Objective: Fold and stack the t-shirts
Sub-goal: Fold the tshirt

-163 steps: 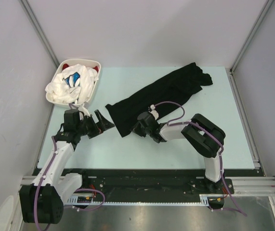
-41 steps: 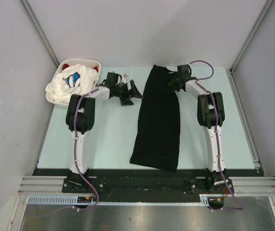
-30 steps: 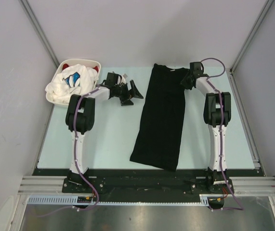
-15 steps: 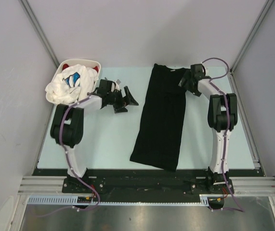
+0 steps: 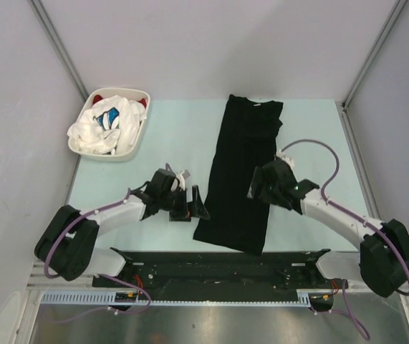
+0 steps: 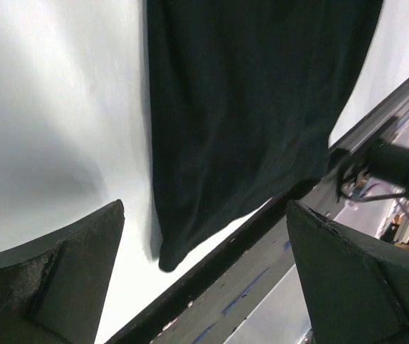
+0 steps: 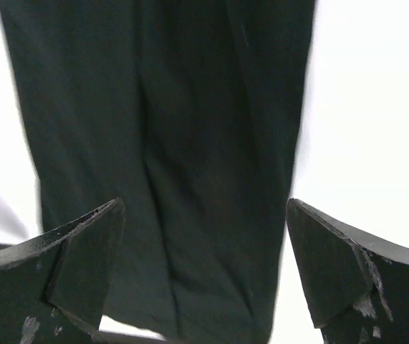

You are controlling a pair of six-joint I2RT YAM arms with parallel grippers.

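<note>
My left gripper moves back and down onto the t-shirt's bottom hem corner (image 5: 198, 236) (image 6: 172, 256) beside it next.
A black t-shirt (image 5: 243, 168) lies folded into a long strip, running from the far edge of the table to its near edge. My left gripper (image 5: 190, 207) is open just left of the strip's near corner (image 6: 170, 258), with nothing between its fingers (image 6: 61, 287). Over the strip's right edge, in its near half, my right gripper (image 5: 258, 188) stands open. The black cloth (image 7: 183, 143) shows below and between its fingers (image 7: 347, 276). A white t-shirt with blue print (image 5: 107, 125) and a bit of red cloth (image 5: 145, 104) lie heaped in the basket.
The white oval basket (image 5: 128, 151) stands at the far left corner of the pale green table (image 5: 154, 143). A black rail (image 6: 261, 236) runs along the table's near edge, close to the shirt's bottom hem. Grey walls close in the sides.
Both arms have drawn back from the far end to the near half of the table. The right gripper has let go of the shirt's far right corner and opened.
</note>
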